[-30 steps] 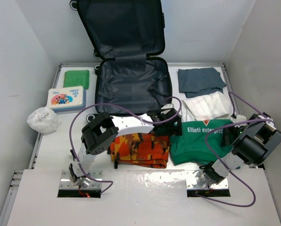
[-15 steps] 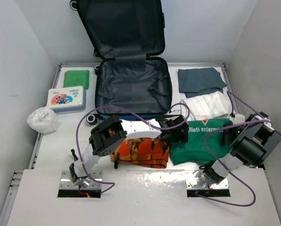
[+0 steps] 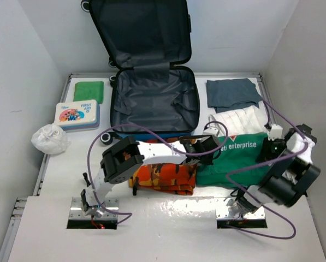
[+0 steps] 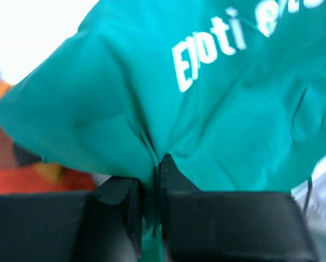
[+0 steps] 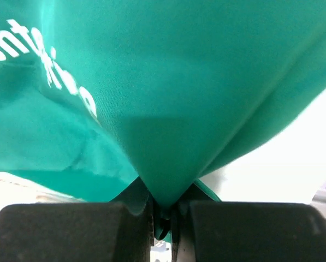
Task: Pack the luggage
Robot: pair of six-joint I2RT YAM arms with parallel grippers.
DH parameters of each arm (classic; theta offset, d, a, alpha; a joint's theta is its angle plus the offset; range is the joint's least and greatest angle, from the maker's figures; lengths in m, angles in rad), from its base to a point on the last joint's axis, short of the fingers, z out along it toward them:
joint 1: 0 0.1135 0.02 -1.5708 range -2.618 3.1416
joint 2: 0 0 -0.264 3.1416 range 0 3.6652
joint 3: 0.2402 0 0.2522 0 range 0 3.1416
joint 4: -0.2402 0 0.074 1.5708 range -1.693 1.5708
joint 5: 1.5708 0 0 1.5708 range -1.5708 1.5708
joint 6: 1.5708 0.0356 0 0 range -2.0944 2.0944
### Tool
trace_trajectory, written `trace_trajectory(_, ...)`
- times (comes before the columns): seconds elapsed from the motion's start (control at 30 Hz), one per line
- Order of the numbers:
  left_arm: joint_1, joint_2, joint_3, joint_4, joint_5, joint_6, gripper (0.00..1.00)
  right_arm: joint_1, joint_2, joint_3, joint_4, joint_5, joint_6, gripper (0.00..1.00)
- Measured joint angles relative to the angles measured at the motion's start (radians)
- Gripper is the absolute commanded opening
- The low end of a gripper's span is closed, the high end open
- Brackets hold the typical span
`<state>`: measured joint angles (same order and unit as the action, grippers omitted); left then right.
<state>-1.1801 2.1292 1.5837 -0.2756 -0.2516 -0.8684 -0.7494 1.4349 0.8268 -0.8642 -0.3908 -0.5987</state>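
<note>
I should next move my right gripper outward over the empty luggage's nearer end, left in the top view, and release the shirt's fold there.
The luggage (image 3: 154,98) lies open at the back centre, dark grey lining up, its lid leaning on the back wall. In front of it a green shirt (image 3: 240,161) with white lettering stretches between my two grippers. My left gripper (image 3: 211,146) is shut on the shirt's left edge; cloth (image 4: 152,158) is pinched between its jaws. At the shirt's right edge my right gripper (image 3: 272,148) is shut on a fold (image 5: 163,202). An orange patterned garment (image 3: 163,174) lies left of the shirt under my left arm.
A folded grey cloth (image 3: 232,94) and a white striped cloth (image 3: 239,123) lie right of the luggage. A green cloth (image 3: 89,90), a first-aid box (image 3: 77,114) and a crumpled white bag (image 3: 51,138) sit at the left.
Both grippers went from open to shut on the green shirt. The left one moved right onto the shirt's left edge; the shirt is now pulled up toward the luggage.
</note>
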Motion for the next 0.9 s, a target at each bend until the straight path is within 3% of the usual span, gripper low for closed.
trace_trajectory(0.13,-0.040,-0.089,-0.056,0.038,-0.054,0.076,0.01,0.005,-0.147,0.041,-0.103,-0.060,0.001,0.00)
trace_trajectory(0.23,-0.058,-0.140,-0.058,0.050,-0.085,0.138,0.00,0.006,-0.219,0.106,-0.184,-0.091,0.006,0.00)
trace_trajectory(0.5,-0.027,-0.229,0.088,-0.020,-0.129,0.319,0.00,0.017,-0.270,0.365,-0.292,-0.176,0.135,0.00)
trace_trajectory(0.67,0.165,-0.333,0.096,-0.061,-0.047,0.378,0.00,0.108,-0.207,0.520,-0.256,-0.259,0.326,0.00)
trace_trajectory(0.9,0.480,-0.481,0.029,-0.089,0.097,0.447,0.00,0.542,-0.065,0.607,-0.090,-0.247,0.596,0.00)
